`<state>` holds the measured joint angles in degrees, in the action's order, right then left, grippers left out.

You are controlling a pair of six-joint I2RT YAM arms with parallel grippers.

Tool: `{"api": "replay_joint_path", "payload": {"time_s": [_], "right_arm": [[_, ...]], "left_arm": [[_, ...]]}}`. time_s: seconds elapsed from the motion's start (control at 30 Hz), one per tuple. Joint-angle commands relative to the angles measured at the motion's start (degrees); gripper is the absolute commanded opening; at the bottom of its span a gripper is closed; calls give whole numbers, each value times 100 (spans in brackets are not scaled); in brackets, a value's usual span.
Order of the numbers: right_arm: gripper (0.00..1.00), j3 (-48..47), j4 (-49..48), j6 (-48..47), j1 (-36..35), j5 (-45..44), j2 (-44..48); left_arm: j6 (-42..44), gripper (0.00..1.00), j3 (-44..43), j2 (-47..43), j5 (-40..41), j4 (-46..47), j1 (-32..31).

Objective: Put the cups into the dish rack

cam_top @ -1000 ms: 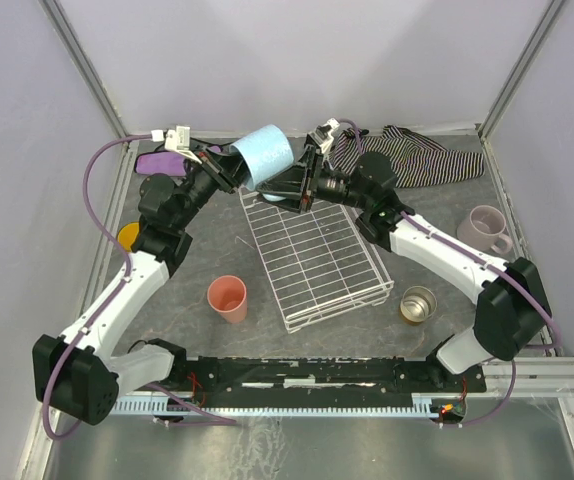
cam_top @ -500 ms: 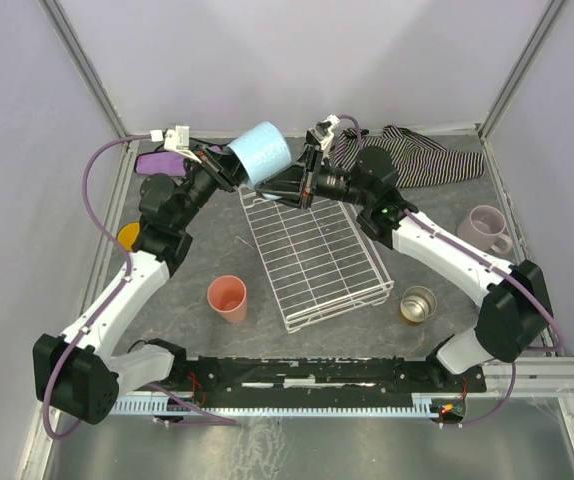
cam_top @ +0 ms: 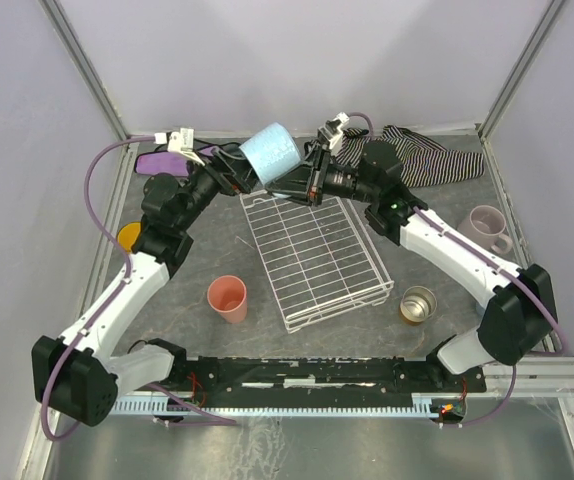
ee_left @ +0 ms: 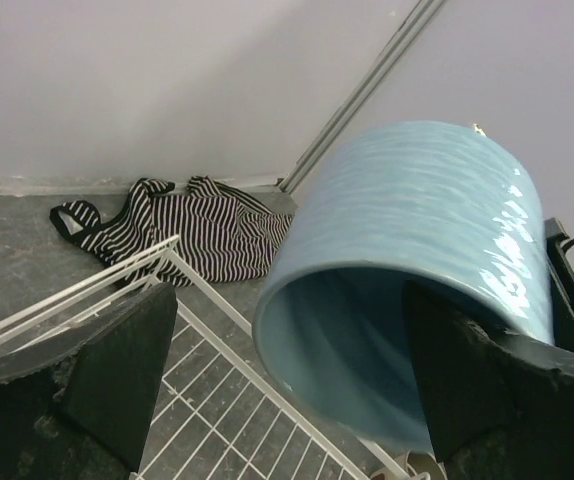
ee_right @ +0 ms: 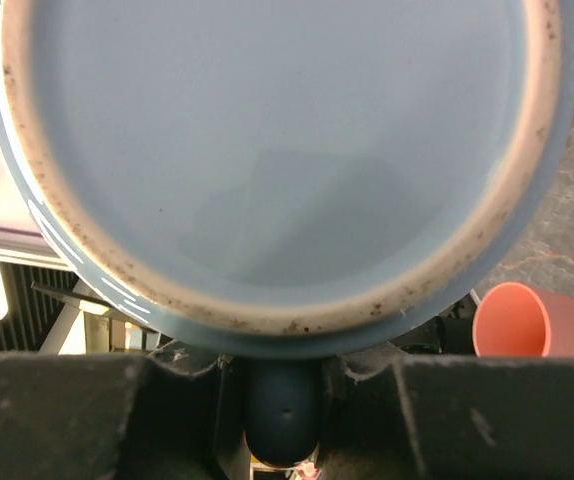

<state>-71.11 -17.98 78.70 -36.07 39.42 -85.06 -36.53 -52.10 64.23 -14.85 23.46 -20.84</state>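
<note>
The robot's right gripper should turn to point downward so the mug's opening tips down, then lower the mug onto the rack's far end (cam_top: pixel 291 212) and release it, because the wires there are empty.
The light blue mug (cam_top: pixel 270 152) hangs tilted in the air over the far end of the white wire dish rack (cam_top: pixel 312 255). My right gripper (cam_top: pixel 307 178) is shut on the mug's handle (ee_right: pixel 282 410), and the mug's base (ee_right: pixel 277 150) fills the right wrist view. My left gripper (cam_top: pixel 235 168) is open. In its wrist view the mug's mouth (ee_left: pixel 367 350) faces me, one finger (ee_left: pixel 487 390) sits at the rim and the other (ee_left: pixel 97 370) stands well apart. A salmon tumbler (cam_top: pixel 229 297), a metal cup (cam_top: pixel 418 303) and a pale pink mug (cam_top: pixel 487 228) stand on the table.
A yellow mug (cam_top: pixel 128 237) shows partly behind the left arm. A striped cloth (cam_top: pixel 422 155) lies at the back right and a purple cloth (cam_top: pixel 159 160) at the back left. Frame posts and walls close in the back corners.
My left gripper has opened and let go of the blue mug. The right gripper has closed on the mug's handle, and the mug has shifted slightly up and right.
</note>
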Motion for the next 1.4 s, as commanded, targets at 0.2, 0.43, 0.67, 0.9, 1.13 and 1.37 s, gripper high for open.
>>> {"api": "replay_joint_path", "payload": {"time_s": [0.2, 0.43, 0.67, 0.9, 1.13, 1.37], "right_arm": [[1, -456, 582, -911, 807, 347, 98], [1, -1309, 3096, -2996, 1108, 38, -298], [1, -2323, 5514, -5188, 1100, -1798, -880], [1, -2831, 6018, -5474, 941, -3140, -1430], [1, -3007, 5747, -4811, 229, -4716, -1803], [1, -3605, 5811, -4379, 59, -5693, -2422]], "left_arm": [[140, 99, 326, -674, 113, -175, 63], [85, 99, 437, -1008, 458, -853, 129], [20, 99, 55, -875, 562, -1422, 238], [-122, 99, 77, -948, 586, -1540, 249], [-120, 99, 98, -1166, 643, -1663, 256], [-107, 99, 135, -1262, 601, -1735, 282]]}}
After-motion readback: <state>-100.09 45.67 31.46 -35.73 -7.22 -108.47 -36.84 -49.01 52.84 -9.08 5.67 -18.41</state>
